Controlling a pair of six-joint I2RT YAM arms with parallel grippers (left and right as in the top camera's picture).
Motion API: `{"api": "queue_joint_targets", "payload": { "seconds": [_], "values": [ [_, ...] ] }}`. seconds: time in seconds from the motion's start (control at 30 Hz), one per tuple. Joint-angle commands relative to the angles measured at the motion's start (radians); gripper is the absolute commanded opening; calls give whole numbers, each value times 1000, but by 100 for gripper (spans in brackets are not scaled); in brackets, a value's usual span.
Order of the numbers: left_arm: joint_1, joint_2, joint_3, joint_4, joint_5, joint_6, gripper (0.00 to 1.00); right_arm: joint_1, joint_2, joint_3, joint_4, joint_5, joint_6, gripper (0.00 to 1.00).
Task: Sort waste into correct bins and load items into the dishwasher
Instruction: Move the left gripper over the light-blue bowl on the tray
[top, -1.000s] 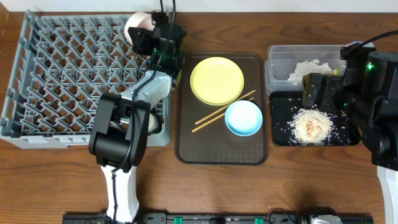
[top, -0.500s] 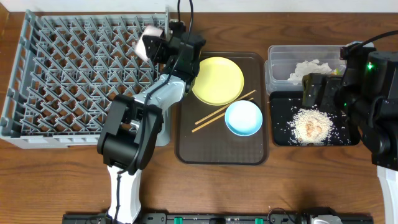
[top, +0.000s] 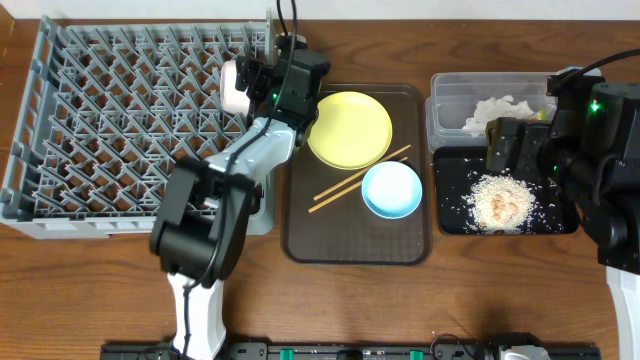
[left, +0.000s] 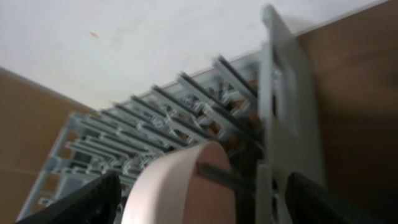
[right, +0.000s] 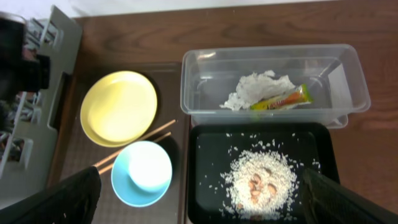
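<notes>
The cup (top: 233, 86) is in the rack, so my left gripper will go up and come back over the brown tray, then go down onto the bowl's rack-side rim (top: 365, 190).
The small pale cup (top: 233, 86) lies on its side among the pegs at the far right corner of the grey dish rack (top: 100, 120). My left gripper (top: 252, 80) stands open around it; in the left wrist view the cup (left: 180, 186) sits between the spread fingers (left: 84, 202), clear of both. The yellow plate (top: 349, 129), light blue bowl (top: 391, 189) and chopsticks (top: 360, 179) rest on the brown tray (top: 300, 235). My right gripper (right: 202, 199) hangs open and empty above the black tray (right: 208, 149) holding the rice crumbs (right: 258, 180).
The clear tub (right: 205, 68) behind the black tray holds the crumpled tissue (right: 258, 87) and the green-and-yellow wrapper (right: 281, 99). The rack's raised end wall (left: 283, 112) stands just right of the cup. The right arm's body (top: 600, 170) overhangs the table's right edge.
The left gripper carried the cup down and right to the rack's far right corner, then opened and let it go. The right arm has not moved.
</notes>
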Motion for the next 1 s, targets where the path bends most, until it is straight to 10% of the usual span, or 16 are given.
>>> {"api": "queue_joint_targets", "payload": {
  "seconds": [0.0,0.43,0.97],
  "values": [
    [-4,-172,12,-136,227,-177,84,-9,1,3,0,9,4,99],
    [-51,-391,-9,-770,1016,-628,75,-9,1,3,-1,9,4,99],
    [-222,-140,-58,-734,1052,-922,60,-9,1,3,-1,9,4,99]
  ]
}}
